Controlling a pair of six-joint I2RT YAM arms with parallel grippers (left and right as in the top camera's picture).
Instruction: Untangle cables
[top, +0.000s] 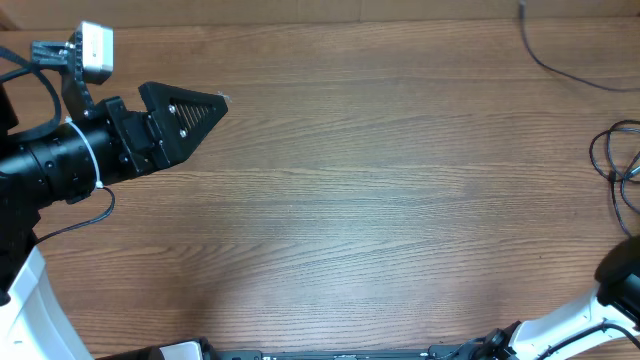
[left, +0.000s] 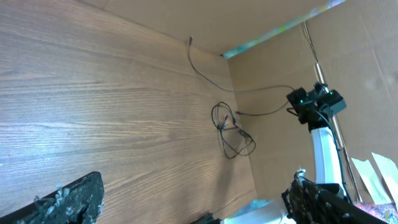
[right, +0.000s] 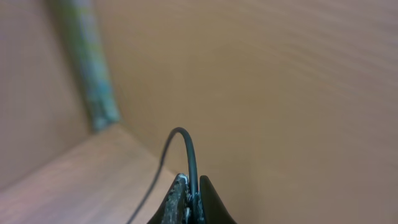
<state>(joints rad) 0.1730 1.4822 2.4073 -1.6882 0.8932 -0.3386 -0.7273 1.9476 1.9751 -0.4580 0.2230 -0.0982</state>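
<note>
The cable of my right gripper clears the tangled loop, so my right gripper will next pull it to the right in the overhead view, toward the cardboard wall (right: 280, 106), and let it go.
The cables lie at the table's far right: a small tangled loop (top: 614, 158) (left: 229, 128) and a long loose strand (top: 552, 63) (left: 206, 70) running toward the back corner. My right gripper (right: 193, 184) is shut on one thin black cable (right: 188, 149), which arcs up out of its tips and drops toward the table. In the left wrist view the right arm (left: 315, 102) stands beside the tangle with a strand leading up to it. My left gripper (top: 222, 100) (left: 196, 186) hovers over the table's left side, far from the cables, jaws wide open and empty.
Brown cardboard walls (left: 292, 50) close off the table behind and to the right of the cables. The right arm's white link (top: 560, 325) crosses the front right corner. The wooden table (top: 350, 200) stretches between the two arms.
</note>
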